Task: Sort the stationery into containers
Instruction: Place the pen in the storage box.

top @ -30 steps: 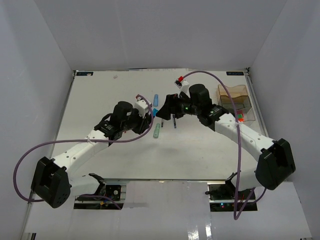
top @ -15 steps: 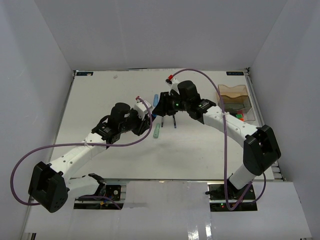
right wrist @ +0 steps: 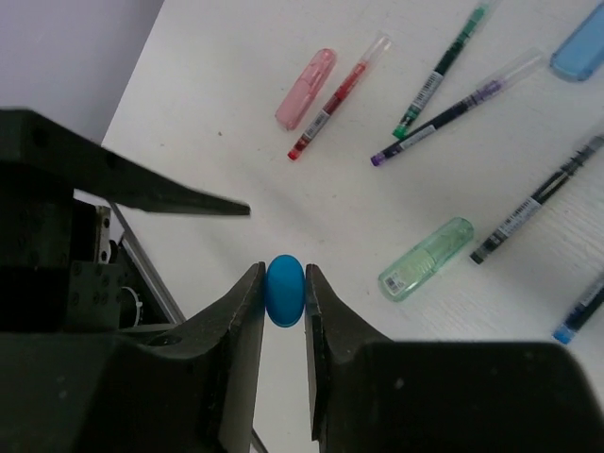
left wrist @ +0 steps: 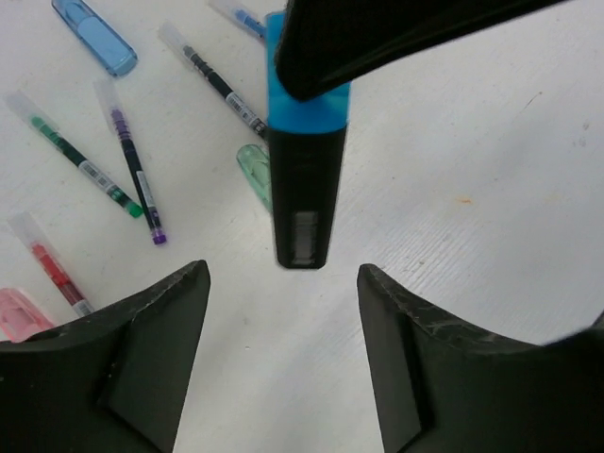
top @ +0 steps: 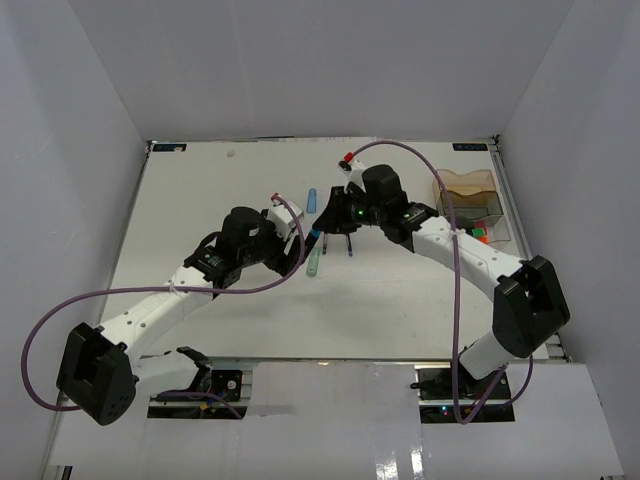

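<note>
Capped markers already lie inside the clear container, so the robot's right gripper next needs to move toward the right in the top view over it and release the marker there.
A black marker with a blue cap is held slanted above the table. My right gripper is shut on its blue cap from above. My left gripper stands open just below and to either side of the marker's black end, not touching it. Both grippers meet at mid-table, left gripper beside right gripper. Loose stationery lies under them: a mint piece, a pink piece, a blue piece, a red pen, a green pen and a purple pen.
The amber container and the clear container stand together at the right edge; the clear one holds markers with coloured caps. More dark pens lie right of the mint piece. White walls enclose the table.
The right arm swung left to the left gripper's tip and shut on the marker's blue cap. The left jaws opened and let go of the marker.
</note>
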Robot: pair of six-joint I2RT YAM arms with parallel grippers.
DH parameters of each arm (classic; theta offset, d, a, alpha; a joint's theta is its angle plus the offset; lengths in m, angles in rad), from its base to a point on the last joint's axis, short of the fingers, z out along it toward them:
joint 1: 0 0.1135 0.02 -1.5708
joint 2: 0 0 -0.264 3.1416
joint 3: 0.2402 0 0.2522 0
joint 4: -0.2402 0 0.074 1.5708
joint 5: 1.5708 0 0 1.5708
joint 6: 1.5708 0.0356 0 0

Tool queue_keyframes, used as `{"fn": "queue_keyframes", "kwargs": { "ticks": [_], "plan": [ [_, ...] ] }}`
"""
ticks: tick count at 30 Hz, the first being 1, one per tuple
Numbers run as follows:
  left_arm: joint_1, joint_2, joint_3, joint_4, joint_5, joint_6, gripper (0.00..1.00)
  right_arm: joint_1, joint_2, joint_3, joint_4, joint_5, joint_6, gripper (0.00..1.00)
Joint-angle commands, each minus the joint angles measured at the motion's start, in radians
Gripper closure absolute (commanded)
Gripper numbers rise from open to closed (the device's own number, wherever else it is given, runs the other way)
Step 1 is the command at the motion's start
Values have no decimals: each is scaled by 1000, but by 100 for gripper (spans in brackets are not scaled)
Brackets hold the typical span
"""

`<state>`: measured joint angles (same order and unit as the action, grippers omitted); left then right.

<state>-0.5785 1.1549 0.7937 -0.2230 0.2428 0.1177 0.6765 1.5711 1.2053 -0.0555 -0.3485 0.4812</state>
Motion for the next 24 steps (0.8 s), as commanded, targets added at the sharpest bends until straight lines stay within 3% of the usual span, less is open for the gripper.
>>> {"fn": "queue_keyframes", "kwargs": {
  "ticks": [1,4,10,13,16,24],
  "plan": [
    [-4,-24,7,27,-37,-21,16,-69,-101,-68,14,51,-16,92],
    [-4,-26,7,33,-72,-35,2,-170,-184,-159,9,65,-29,92],
    [6,-24,13,34,-236,-104,2,-495,-374,-315,-49,78,-82,92],
    [34,-14,25,24,-344,-166,2,-774,-414,-332,-102,57,-138,92],
    [81,-11,36,16,-376,-226,2,-928,-415,-342,-106,43,-128,92],
    [157,-24,33,11,-402,-288,2,-1042,-290,-297,-55,34,-84,92]
  ]
}}
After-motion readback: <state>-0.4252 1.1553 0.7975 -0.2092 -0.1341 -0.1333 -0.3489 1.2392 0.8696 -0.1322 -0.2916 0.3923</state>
